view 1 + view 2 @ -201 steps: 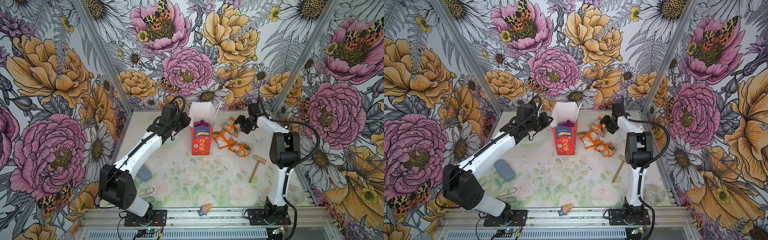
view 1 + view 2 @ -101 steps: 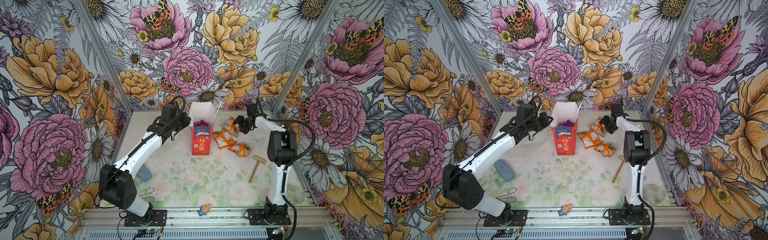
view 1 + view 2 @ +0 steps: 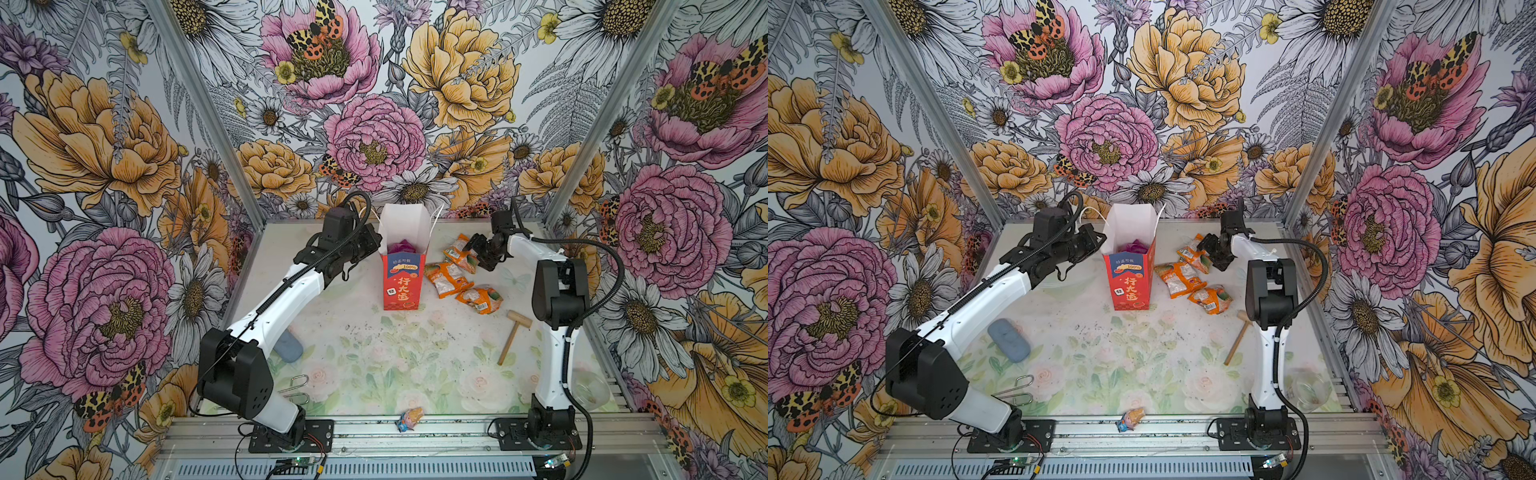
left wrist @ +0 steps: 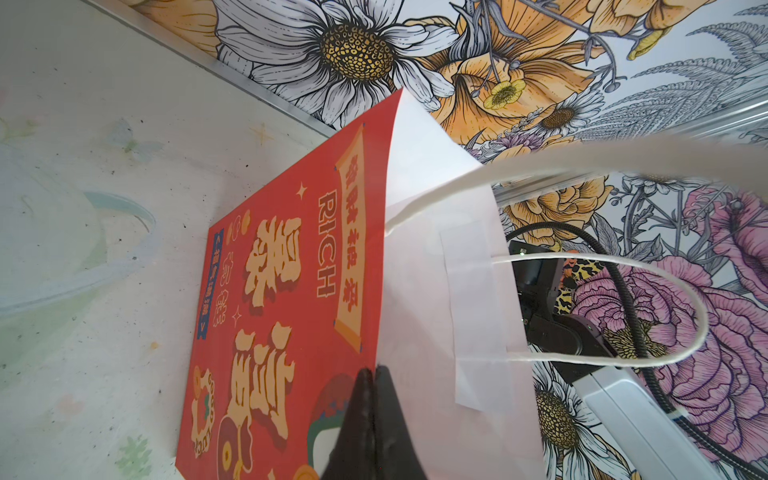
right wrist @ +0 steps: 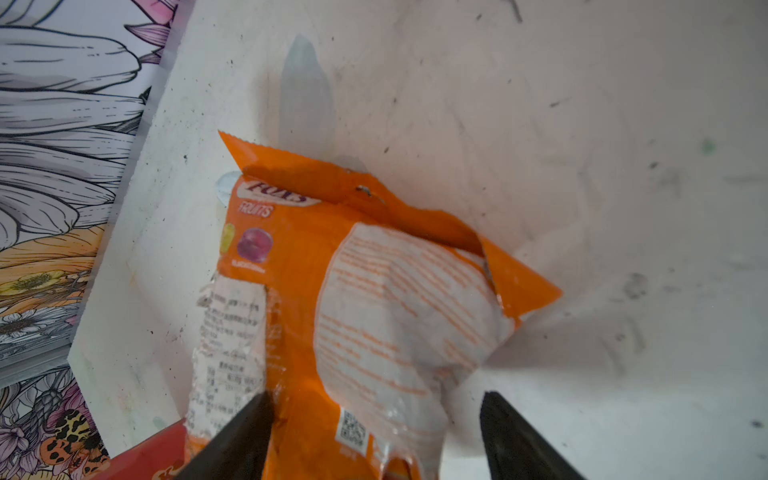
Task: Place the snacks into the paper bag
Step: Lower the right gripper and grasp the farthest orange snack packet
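The packet's near end point(image 3: 468, 260) point(image 5: 396, 432) is already between the open fingers of my right gripper, so the gripper should next stay low at the rear orange packet and close its fingers onto that end.
The red paper bag point(image 3: 401, 278) point(image 3: 1128, 286) stands upright with its white mouth open, and a purple snack packet point(image 3: 401, 246) lies inside it. My left gripper point(image 4: 373, 370) point(image 3: 376, 245) is shut on the bag's rim, pinching the paper edge. To the right of the bag, three orange snacks lie on the table: rear point(image 3: 457, 252) point(image 5: 374, 291), middle point(image 3: 446, 280) and front point(image 3: 478, 299). My right gripper point(image 5: 376, 415) point(image 3: 473, 246) is open, straddling the near end of the rear packet. One finger touches the packet and the other stands clear over bare table.
A small wooden mallet point(image 3: 513, 336) lies front right of the packets. A tiny wrapped candy point(image 3: 409, 417) sits at the front rail. A grey-blue block point(image 3: 1009, 340) and a wire clip point(image 3: 1019, 388) lie front left. A clear cup point(image 3: 590, 388) stands by the right arm's base.
The right arm's elbow has shifted slightly and its jaws stand a little wider over the rear orange packet. The left arm and the bag have not moved.
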You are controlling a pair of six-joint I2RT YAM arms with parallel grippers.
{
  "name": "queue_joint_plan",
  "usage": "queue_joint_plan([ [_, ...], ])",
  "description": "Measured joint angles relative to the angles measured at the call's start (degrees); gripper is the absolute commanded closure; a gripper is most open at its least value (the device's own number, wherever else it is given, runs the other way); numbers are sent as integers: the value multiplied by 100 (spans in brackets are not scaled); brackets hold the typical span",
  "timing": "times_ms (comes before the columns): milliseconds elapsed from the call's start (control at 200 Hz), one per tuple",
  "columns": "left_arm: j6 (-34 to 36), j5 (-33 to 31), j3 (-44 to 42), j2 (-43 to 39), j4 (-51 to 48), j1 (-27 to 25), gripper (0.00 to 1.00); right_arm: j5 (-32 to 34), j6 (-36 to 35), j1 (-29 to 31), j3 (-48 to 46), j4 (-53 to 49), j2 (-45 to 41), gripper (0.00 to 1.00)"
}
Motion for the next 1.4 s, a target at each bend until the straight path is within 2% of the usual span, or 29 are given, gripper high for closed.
queue_joint_plan([
  [200, 0, 0, -2, 0, 0, 0, 100, -50, 4, 0, 0, 57, 13, 26],
  [500, 0, 2, -7, 0, 9, 0, 100, -116, -9, 0, -46, 247, 13, 55],
  [755, -2, 11, -26, 0, 44, 7, 100, -164, 0, -7, -101, 402, 13, 69],
  [1201, -4, 24, -76, 0, 131, 37, 100, -317, -127, -7, -149, 588, 2, 100],
  [1396, -28, 26, -76, 0, 131, 39, 100, -348, -229, -11, -197, 603, -22, 100],
])
